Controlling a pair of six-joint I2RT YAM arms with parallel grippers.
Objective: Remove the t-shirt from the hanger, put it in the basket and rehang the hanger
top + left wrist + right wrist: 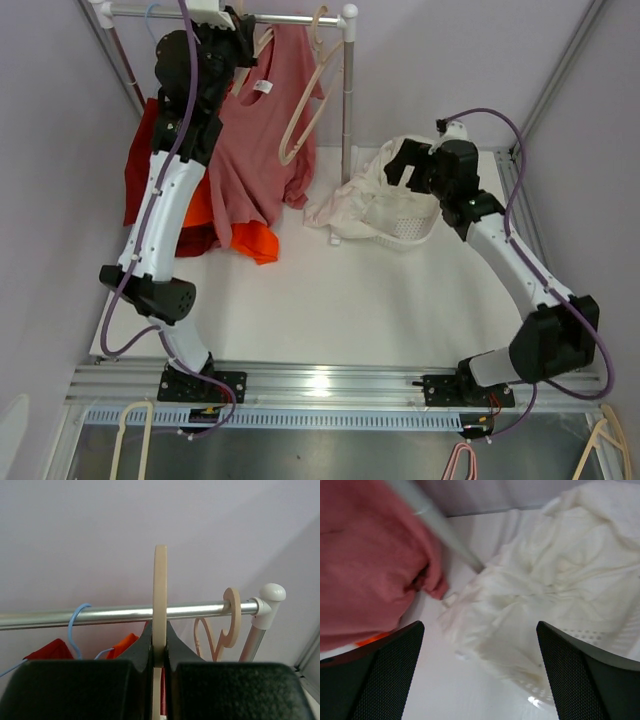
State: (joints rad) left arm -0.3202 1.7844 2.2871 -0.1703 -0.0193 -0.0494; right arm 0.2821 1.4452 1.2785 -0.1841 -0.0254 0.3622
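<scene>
My right gripper goes back and to the left in the top view onto the t-shirt's near fold (pixel 240 192) next, while my left gripper holds the hook.
A pink t-shirt (pixel 255 140) hangs from a beige hanger whose hook (pixel 160 580) is held up clear of the silver rail (pixel 100 614), in front of it. My left gripper (pixel 243 45) is raised to the rail and is shut on that hook; in the left wrist view my left gripper (pixel 160 632) has both jaws pressed against the hook's stem. The shirt's hem also shows in the right wrist view (pixel 365 555). My right gripper (pixel 405 165) is open and empty, low over the table beside the shirt; in its own view the right gripper (pixel 480 675) hovers above white cloth.
An empty beige hanger (pixel 305 120) hangs at the rail's right end beside the rack post (pixel 347 100). Orange (pixel 255 240) and red (pixel 140 170) garments hang behind the left arm. A white basket (pixel 410 220) holds crumpled white cloth (pixel 545 580). A blue hanger (pixel 72 625) hangs left.
</scene>
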